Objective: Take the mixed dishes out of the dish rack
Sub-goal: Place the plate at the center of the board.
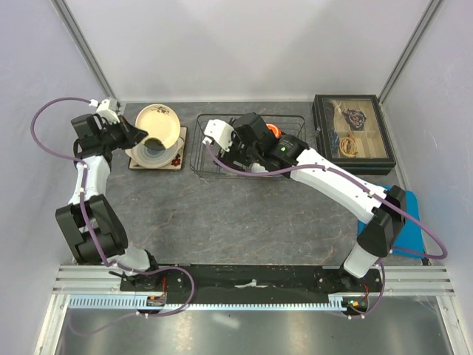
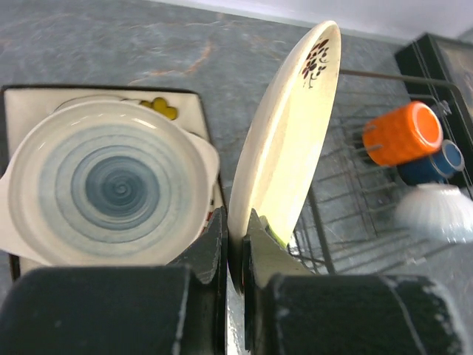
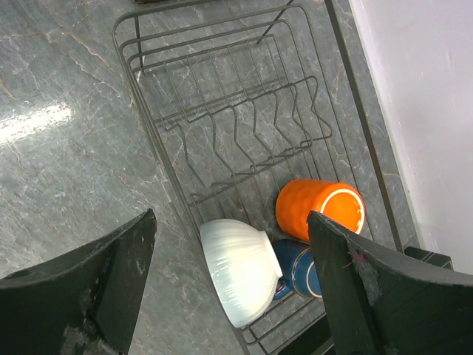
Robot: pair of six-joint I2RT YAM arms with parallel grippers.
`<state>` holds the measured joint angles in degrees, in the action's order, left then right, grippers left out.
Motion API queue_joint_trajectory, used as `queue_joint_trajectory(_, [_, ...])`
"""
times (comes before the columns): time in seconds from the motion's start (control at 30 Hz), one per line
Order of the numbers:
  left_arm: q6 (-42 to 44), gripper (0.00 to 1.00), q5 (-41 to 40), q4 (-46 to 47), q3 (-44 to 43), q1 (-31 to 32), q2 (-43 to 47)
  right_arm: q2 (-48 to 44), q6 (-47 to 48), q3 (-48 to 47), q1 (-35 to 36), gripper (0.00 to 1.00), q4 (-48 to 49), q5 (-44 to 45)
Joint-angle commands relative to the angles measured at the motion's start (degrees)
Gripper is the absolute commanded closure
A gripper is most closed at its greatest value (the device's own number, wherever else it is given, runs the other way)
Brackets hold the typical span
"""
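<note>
Next, my left gripper turns and lowers the tilted round pale plate onto the cream bowl [image 1: 155,153] [image 2: 117,186], since that bowl sits open and empty.
My left gripper [image 1: 140,137] [image 2: 238,222] is shut on the lower rim of the round pale plate [image 1: 161,122] [image 2: 284,148], held on edge and tilted. Beside it the cream bowl [image 1: 151,154] [image 2: 111,188], blue-swirled inside, sits on the square cream plate [image 1: 176,159] [image 2: 15,103] left of the dish rack [image 1: 211,166] [image 3: 222,126]. My right gripper [image 1: 242,151] [image 3: 233,288] is open and empty above the rack, over the white bowl [image 3: 240,270]. The bowl lies on its side against the dark blue mug [image 3: 299,270], and the orange cup [image 3: 318,207] [image 1: 273,132] lies beside the mug.
A black glass-lidded box of trinkets [image 1: 353,133] stands right of the rack. A blue pad [image 1: 410,222] lies by the right arm's elbow. White walls close in the table's left, back and right sides.
</note>
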<state>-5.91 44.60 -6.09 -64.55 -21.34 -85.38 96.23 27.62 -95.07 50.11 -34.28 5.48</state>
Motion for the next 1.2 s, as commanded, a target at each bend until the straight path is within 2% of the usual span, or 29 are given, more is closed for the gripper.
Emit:
queue_joint_trajectory(0.0, [-7.44,0.98,-5.13,4.24,-3.38,-0.80,-4.08,-3.41,-0.81,1.63,0.08,0.09,1.50,0.59])
queue_joint_trajectory(0.37, [-12.54,0.99,-7.68,3.89,-5.67,-2.74,-13.05,-7.10,0.33,6.03,0.08,0.09,2.55,1.47])
queue_joint_trajectory(1.17, [-12.46,0.98,-7.34,-0.06,-5.05,-4.85,-20.34,-10.00,0.07,12.80,0.08,0.08,5.01,1.12])
